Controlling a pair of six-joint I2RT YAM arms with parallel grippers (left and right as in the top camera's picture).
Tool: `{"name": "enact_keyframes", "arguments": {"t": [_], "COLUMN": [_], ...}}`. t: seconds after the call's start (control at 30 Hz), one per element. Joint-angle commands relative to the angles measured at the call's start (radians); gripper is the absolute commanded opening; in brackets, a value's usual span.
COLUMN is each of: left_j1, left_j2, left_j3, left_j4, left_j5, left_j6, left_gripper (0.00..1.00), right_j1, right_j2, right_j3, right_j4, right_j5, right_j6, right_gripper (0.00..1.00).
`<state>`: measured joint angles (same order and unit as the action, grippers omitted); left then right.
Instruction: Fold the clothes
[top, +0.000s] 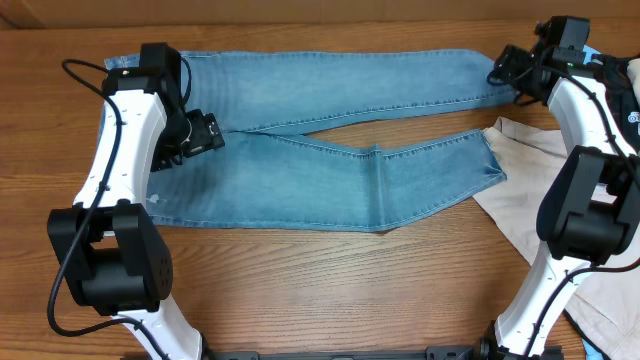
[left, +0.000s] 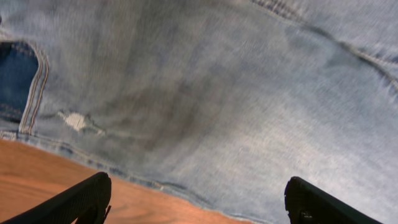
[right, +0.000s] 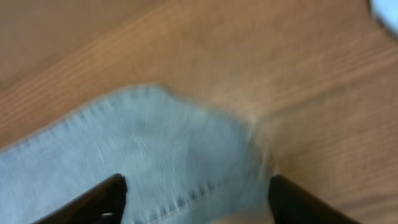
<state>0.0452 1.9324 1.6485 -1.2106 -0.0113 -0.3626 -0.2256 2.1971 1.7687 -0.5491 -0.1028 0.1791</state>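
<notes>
My right gripper will next move back and down onto the near corner of the near leg's hem, because that leg is creased.
The clothes, light-blue jeans, lie flat on the wooden table, waist at the left and both legs running right. My left gripper hovers over the hip area near the waist. In the left wrist view it is open above the denim, close to the garment's edge. My right gripper is at the far leg's hem at the top right. The right wrist view is blurred; there the gripper stands open astride the hem, holding nothing.
A beige cloth lies on the table at the right, beside the near leg's hem and partly under the right arm. A pale blue-white item shows at the right edge.
</notes>
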Motion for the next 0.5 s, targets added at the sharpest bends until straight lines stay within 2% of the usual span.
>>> {"name": "enact_keyframes", "arguments": {"t": [0.0,0.17,0.33,0.47], "left_j1": [-0.004,0.018,0.069,0.099], "left_j2": [-0.003,-0.003,-0.003,-0.003], "left_j3": [0.014,0.014,0.014,0.009], "left_j4": [-0.037,-0.075,-0.095,-0.095], "left_j5": [-0.059,-0.076,-0.070,-0.067], "left_j6": [0.026,0.023,-0.001,-0.001], "left_gripper": [0.92,0.93,0.93,0.93], "right_j1": [0.016,0.016,0.016,0.016], "right_j2": [-0.097,-0.213,-0.255,-0.254], "right_j3": [0.019,0.019,0.011,-0.076], "right_j4": [-0.063,-0.282,-0.610,-0.707], "right_j5": [0.014,0.050,0.050,0.046], "right_j6": [-0.004,-0.003,-0.008,-0.007], "right_gripper": [0.81,0.82,0.83,0.83]}}
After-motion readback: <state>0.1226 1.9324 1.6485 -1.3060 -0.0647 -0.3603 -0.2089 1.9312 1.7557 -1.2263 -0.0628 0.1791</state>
